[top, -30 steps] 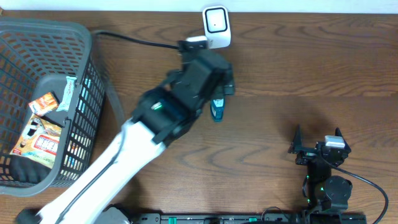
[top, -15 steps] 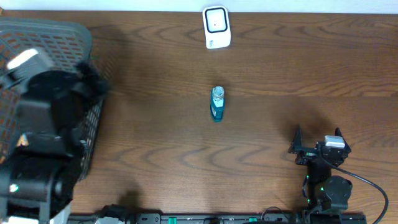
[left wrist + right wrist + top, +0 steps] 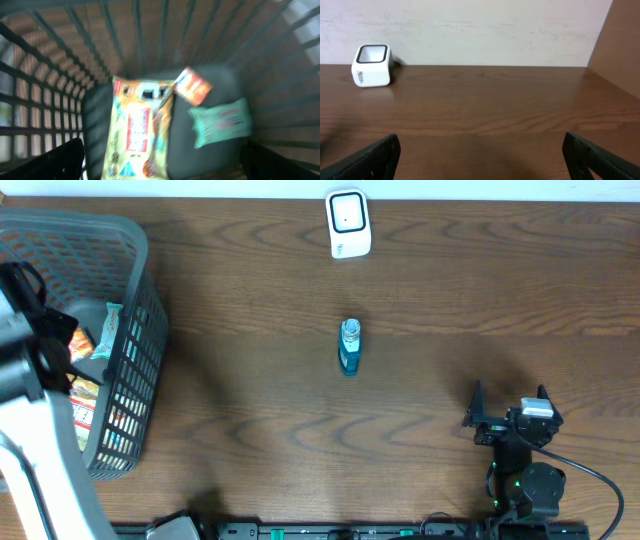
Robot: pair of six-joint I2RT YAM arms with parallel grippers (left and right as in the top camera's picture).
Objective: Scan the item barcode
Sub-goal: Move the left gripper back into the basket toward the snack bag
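My left gripper is open and will next go down between the basket's barred sides. It will close on the yellow snack bag [image 3: 84, 413] [image 3: 142, 132], which lies below on the bottom of the basket.
A white barcode scanner [image 3: 348, 223] stands at the table's far edge and also shows in the right wrist view as the scanner [image 3: 371, 66]. A small blue bottle [image 3: 349, 347] rests alone mid-table in front of it. My left arm [image 3: 40, 340] hangs over the grey basket [image 3: 140, 240]. My left gripper [image 3: 162, 170] is open above a yellow snack bag [image 3: 142, 132], an orange packet [image 3: 192, 86] and a green packet [image 3: 222, 122], touching none of them. My right gripper [image 3: 510, 420] is open and holds nothing at the near right.
The basket's barred walls [image 3: 165, 30] surround the packets below the left gripper. A black cable [image 3: 580, 470] trails from the right arm's base near the front edge. Bare wooden tabletop [image 3: 485, 105] lies between the right gripper and the scanner.
My left arm has swung from over the bottle near the scanner across to the basket at the left. The bottle stays where it was. The right arm has not moved.
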